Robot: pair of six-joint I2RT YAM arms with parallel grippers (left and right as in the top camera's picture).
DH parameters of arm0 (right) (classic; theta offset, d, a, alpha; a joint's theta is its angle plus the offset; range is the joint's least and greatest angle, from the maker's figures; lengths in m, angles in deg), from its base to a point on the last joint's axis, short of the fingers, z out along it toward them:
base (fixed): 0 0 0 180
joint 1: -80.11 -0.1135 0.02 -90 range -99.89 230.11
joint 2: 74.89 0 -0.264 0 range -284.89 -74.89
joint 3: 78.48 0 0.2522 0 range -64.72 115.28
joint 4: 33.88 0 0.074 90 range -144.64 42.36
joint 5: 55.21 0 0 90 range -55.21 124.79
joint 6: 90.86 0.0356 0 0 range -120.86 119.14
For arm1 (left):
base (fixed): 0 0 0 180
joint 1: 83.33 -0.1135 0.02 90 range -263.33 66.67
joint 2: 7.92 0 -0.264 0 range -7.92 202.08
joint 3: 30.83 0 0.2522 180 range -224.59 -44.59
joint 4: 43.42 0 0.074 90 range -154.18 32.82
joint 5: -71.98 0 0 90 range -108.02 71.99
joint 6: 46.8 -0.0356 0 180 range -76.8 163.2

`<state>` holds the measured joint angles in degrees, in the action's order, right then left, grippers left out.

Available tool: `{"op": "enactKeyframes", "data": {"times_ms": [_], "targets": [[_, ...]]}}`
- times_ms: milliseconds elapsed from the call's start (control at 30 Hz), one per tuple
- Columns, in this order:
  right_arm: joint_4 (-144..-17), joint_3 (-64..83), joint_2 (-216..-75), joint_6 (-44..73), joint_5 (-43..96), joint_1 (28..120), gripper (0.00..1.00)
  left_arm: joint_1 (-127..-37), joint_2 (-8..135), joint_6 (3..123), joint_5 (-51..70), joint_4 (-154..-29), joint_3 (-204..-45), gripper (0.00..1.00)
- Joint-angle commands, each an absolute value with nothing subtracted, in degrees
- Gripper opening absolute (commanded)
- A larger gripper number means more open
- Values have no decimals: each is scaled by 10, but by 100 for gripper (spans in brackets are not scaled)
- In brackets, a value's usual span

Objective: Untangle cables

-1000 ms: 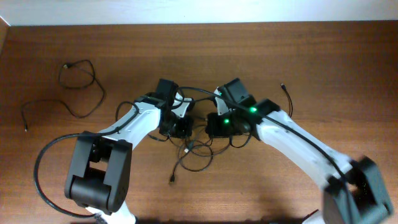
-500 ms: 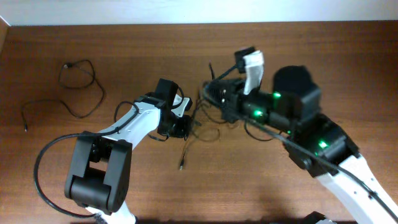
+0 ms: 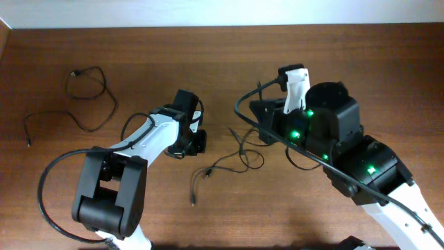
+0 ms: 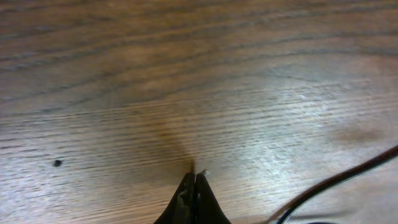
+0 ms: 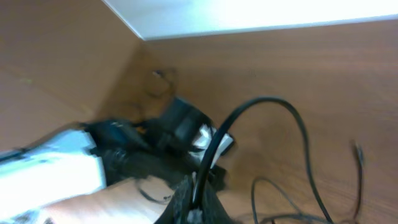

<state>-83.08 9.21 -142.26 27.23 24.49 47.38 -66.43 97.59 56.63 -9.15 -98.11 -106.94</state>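
Observation:
The held piece of cable trails into the tangle, so next I need to pull my right gripper to the right in the overhead view, lower it to the tabletop there and release.
A loose tangle of thin black cables lies mid-table, with plug ends at the lower left. My right gripper is raised above the table and shut on one black cable, which arcs up over it. In the right wrist view the cable runs up out of the shut jaws. My left gripper is low at the table, left of the tangle. In the left wrist view its jaws are shut with nothing visibly between them, and a cable passes at the lower right.
A separate thin black cable lies looped at the far left of the wooden table, its end near the left edge. A white wall edge runs along the back.
My right arm has risen and moved right, lifting a cable. The tangle has been pulled out from between the grippers and now lies looser. The left gripper has stayed put.

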Motion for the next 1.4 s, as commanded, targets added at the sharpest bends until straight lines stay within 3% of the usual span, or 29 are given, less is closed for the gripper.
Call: {"op": "enactKeyframes", "data": {"times_ms": [0,100,200,400,467,500,667,833,933,1167,1300,1367], "targets": [[-890,100,-1442,265,296,472,4,-666,982,584,-114,-979,-1064,0],[-946,100,-1468,262,320,472,4,-666,982,584,-114,-980,-1064,0],[-987,100,-1505,262,344,472,4,-666,982,583,-102,-980,-1064,9],[-988,100,-1538,262,320,472,4,-670,979,536,4,-1004,-1103,9],[-983,100,-1536,262,304,475,4,-670,975,536,64,-1011,-1126,17],[-979,100,-1533,253,273,482,4,-670,974,536,119,-999,-1138,29],[-978,100,-1530,152,86,547,4,-670,974,562,333,-903,-1149,45],[-979,100,-1530,115,-6,593,4,-669,974,673,334,-865,-1149,51],[-980,100,-1530,115,-6,599,4,-655,975,694,337,-866,-1149,63],[-978,100,-1530,115,-6,599,4,-610,975,711,329,-870,-1148,65],[-978,100,-1530,115,-6,599,4,-599,976,723,289,-879,-1148,53],[-978,100,-1530,115,-6,599,4,-593,983,723,286,-879,-1148,34]]}}
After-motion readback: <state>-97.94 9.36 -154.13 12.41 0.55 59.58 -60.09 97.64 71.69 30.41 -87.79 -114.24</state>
